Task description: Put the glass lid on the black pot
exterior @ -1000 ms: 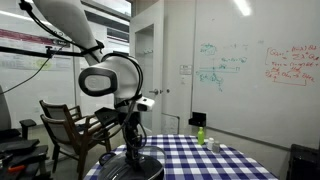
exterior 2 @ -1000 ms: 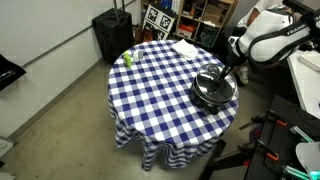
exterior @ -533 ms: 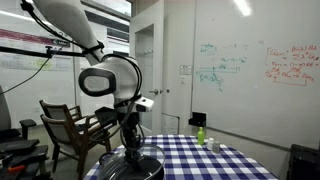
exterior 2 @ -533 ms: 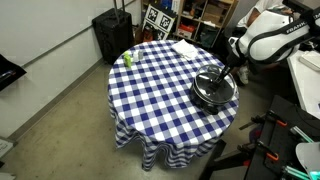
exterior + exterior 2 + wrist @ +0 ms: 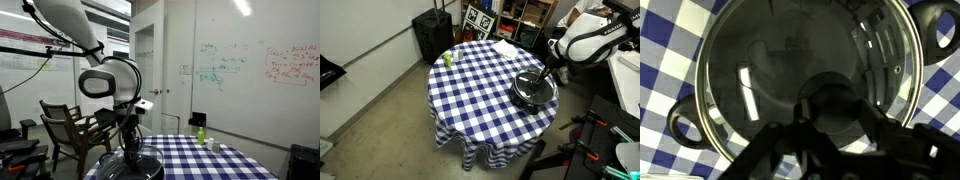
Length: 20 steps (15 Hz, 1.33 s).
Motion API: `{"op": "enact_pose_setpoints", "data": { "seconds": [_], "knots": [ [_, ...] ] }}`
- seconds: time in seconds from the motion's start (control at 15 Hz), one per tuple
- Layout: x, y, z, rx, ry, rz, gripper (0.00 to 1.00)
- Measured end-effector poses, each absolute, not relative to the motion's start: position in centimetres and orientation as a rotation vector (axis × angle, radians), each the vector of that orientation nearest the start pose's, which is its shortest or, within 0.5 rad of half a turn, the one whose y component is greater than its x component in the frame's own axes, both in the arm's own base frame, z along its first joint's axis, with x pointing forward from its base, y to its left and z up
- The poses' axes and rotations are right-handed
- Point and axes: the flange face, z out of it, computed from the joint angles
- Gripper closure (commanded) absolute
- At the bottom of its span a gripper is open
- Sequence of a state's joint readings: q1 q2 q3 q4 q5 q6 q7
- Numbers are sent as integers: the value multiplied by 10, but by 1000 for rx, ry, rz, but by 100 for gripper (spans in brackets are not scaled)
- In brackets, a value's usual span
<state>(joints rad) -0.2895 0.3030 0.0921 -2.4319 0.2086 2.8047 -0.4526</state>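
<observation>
Next, my gripper moves down, sets the glass lid (image 5: 760, 70) on the pot's rim (image 5: 712, 113) below it and releases the lid's knob. Both of the pot's loop handles are on either side of the lid.
The black pot (image 5: 524, 97) stands near the edge of the blue-checked table (image 5: 480, 90); it also shows low in an exterior view (image 5: 118, 170). In the wrist view the glass lid (image 5: 760, 70), with its metal rim, lies over the pot, whose loop handles (image 5: 937, 20) stick out on both sides. My gripper (image 5: 835, 118) reaches straight down, and its fingers sit on either side of the lid's black knob, shut on it. The gripper also shows in both exterior views (image 5: 130, 150) (image 5: 542, 78). Whether the lid rests fully on the pot's rim I cannot tell.
A small green bottle (image 5: 447, 59) stands at the table's far side and also shows in an exterior view (image 5: 200, 134). A white cloth (image 5: 505, 47) lies near it. A dark wooden chair (image 5: 70, 125) stands beside the table. A black case (image 5: 432, 35) stands on the floor.
</observation>
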Motion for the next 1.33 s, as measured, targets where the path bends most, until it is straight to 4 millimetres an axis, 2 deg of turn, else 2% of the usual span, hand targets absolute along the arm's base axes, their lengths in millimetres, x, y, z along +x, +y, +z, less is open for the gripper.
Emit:
{"op": "enact_pose_setpoints", "data": {
  "seconds": [0.47, 1.33],
  "knots": [
    [481, -105, 180, -3056, -82, -121, 75],
    [485, -111, 183, -3059, -64, -139, 75]
  ]
}}
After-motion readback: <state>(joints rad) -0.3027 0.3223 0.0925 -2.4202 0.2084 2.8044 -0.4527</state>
